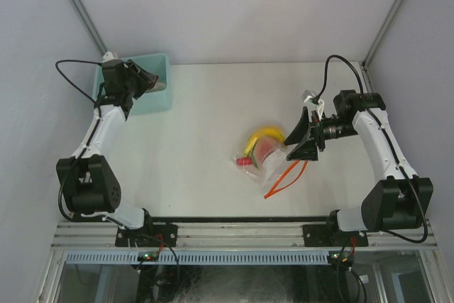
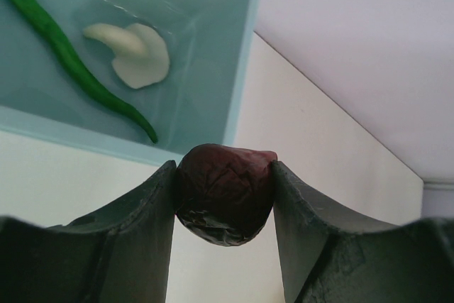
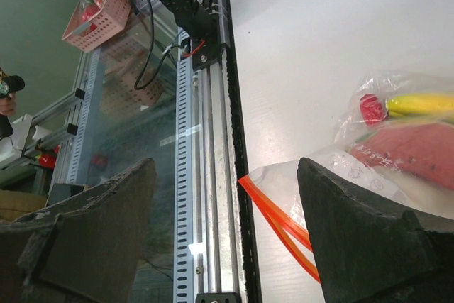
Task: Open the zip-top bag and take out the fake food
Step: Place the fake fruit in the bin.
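Observation:
The dark red piece hangs by the teal bin's rim: my left gripper next moves outward, over the bin's bottom by the green piece (image 1: 147,91), and opens.
The zip-top bag (image 1: 268,160) lies mid-table, clear and crinkly, with its red-orange zip strip (image 1: 282,177) trailing toward the near edge. Fake food shows inside it: a yellow banana (image 1: 264,134) and red pieces (image 1: 264,151). My right gripper (image 1: 292,145) stands open just right of the bag. In the right wrist view the zip strip (image 3: 284,225), banana (image 3: 418,103) and a red piece (image 3: 415,152) lie by the right finger of that gripper (image 3: 227,168). My left gripper (image 2: 223,167) is shut on a dark red rounded piece (image 2: 225,200), up at the teal bin (image 1: 157,97).
Inside the teal bin (image 2: 237,83) lie a long green piece (image 2: 67,58) and a whitish piece (image 2: 138,54). The table's near edge with its metal rail (image 3: 209,140) runs on the near side of the bag. Enclosure walls stand on three sides.

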Controlling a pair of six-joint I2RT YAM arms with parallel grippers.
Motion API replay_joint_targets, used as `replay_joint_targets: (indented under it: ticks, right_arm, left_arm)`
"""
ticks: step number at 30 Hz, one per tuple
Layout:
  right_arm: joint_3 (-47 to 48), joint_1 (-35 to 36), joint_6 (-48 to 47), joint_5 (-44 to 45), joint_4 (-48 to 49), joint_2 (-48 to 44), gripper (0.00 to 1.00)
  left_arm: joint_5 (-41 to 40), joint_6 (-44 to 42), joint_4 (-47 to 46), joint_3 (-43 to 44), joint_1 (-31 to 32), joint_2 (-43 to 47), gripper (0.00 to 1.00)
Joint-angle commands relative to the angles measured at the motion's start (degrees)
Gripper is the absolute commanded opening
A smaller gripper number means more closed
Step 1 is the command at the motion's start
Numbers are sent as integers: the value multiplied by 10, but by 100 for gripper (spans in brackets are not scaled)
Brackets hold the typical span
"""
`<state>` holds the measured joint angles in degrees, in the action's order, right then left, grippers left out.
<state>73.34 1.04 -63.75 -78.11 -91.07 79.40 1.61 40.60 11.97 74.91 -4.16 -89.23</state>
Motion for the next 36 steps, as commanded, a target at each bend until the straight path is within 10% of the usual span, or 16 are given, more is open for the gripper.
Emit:
replay_joint_targets:
  ticks: [1, 13, 21, 36]
  right_arm:
    - [4, -10, -12, -10, 5, -1, 80]
    - [4, -23, -5, -3, 11, -2, 80]
    - [4, -27, -1, 7, 15, -5, 81]
    - [4, -31, -5, 20, 18, -16, 81]
  left_arm:
    - [-61, 6, 75, 96, -9, -41, 1]
    - [-114, 13, 205, 274, -18, -175, 12]
    - [-167, 20, 277, 353, -19, -228, 100]
    - [-98, -50, 143, 226, -23, -97, 100]
